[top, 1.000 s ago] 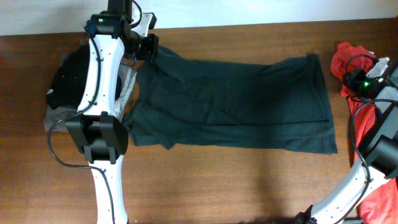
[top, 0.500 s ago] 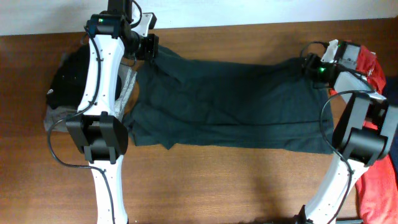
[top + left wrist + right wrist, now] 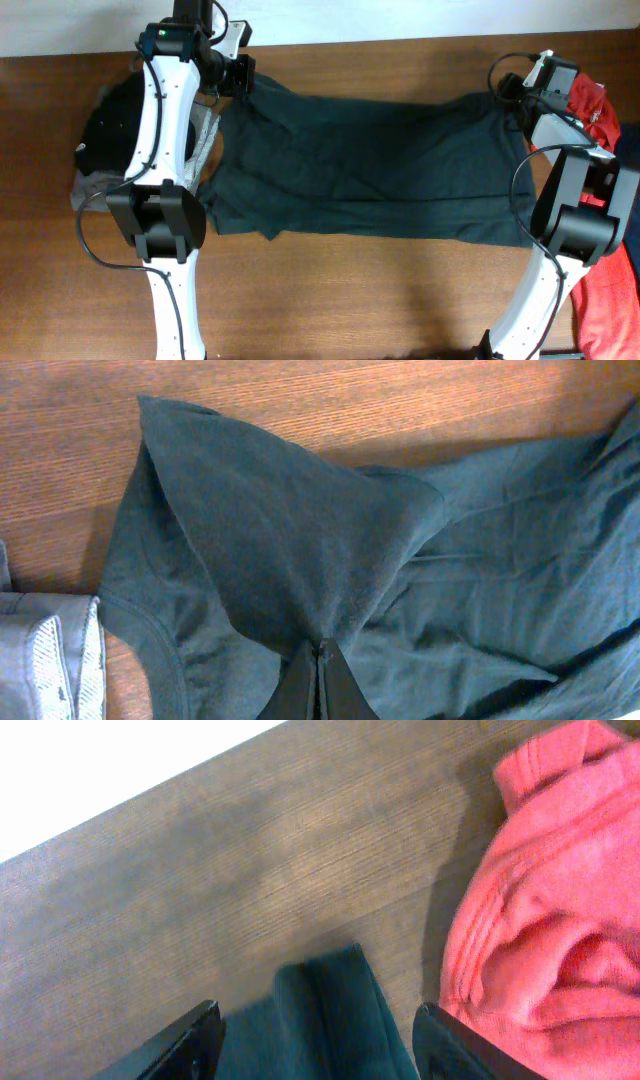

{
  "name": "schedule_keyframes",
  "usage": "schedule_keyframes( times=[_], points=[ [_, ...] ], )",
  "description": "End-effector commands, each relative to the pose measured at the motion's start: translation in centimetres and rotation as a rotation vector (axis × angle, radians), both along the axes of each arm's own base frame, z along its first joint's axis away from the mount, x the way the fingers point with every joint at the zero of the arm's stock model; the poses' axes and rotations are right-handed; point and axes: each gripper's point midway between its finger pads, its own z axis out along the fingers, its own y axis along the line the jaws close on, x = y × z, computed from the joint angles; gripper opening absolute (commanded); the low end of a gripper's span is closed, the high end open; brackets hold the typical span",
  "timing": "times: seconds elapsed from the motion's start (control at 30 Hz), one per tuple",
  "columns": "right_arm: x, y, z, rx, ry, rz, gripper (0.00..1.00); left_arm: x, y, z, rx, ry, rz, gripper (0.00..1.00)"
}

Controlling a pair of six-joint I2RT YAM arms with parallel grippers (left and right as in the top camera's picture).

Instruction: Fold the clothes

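Spread fabric lies over at the shirt's side (image 3: 226,157) (image 3: 175,660) beside the grey folded cloth, so next my left gripper will move back and down over it to release the fold.
A large dark greenish-black T-shirt (image 3: 370,165) lies spread across the wooden table, no lettering showing. My left gripper (image 3: 243,78) is at its far left corner, shut on a pinched fold of the shirt (image 3: 300,540), fingertips (image 3: 318,660) together. My right gripper (image 3: 510,92) is at the shirt's far right corner, open, with the corner of the dark shirt (image 3: 330,1010) lying between its spread fingers (image 3: 315,1035); I cannot tell if they touch it.
A red garment (image 3: 590,110) lies at the right edge and shows in the right wrist view (image 3: 550,920). A black garment (image 3: 110,125) and grey folded cloth (image 3: 95,190) lie at the left. The table's far edge meets a white wall.
My right arm swung left from over the red garment to the shirt's far right corner. My left gripper kept still, holding the shirt.
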Motion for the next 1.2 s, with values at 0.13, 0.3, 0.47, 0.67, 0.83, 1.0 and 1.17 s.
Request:
schedule_keyframes(
  times=[0.13,0.3,0.47,0.67,0.83,1.0,1.17],
  points=[
    [0.2,0.2,-3.2,-0.002,0.043,-0.005,0.64,0.2,0.1,0.6,-0.007,-0.018,-0.010,0.00],
    [0.0,0.3,-3.6,0.002,0.056,-0.005,0.56,-0.2,0.1,0.4,-0.006,0.001,-0.010,0.00],
    [-1.0,0.6,-4.6,0.020,0.115,-0.005,0.34,-0.3,0.1,0.3,-0.005,0.005,-0.010,0.00],
    [-1.4,-0.5,-0.2,0.032,0.065,0.005,0.09,-0.3,0.1,0.4,-0.005,0.004,-0.010,0.00],
    [-1.9,-0.8,5.2,0.063,-0.014,0.064,0.09,-0.3,0.2,0.4,-0.006,0.004,-0.009,0.00],
    [-3.6,-0.3,7.2,0.060,0.023,0.099,0.09,-0.6,1.6,2.0,-0.005,0.003,0.017,0.00],
    [-5.6,0.2,7.6,0.093,0.089,0.091,0.09,-2.4,3.5,3.5,-0.003,0.050,0.051,0.00]
  ],
)
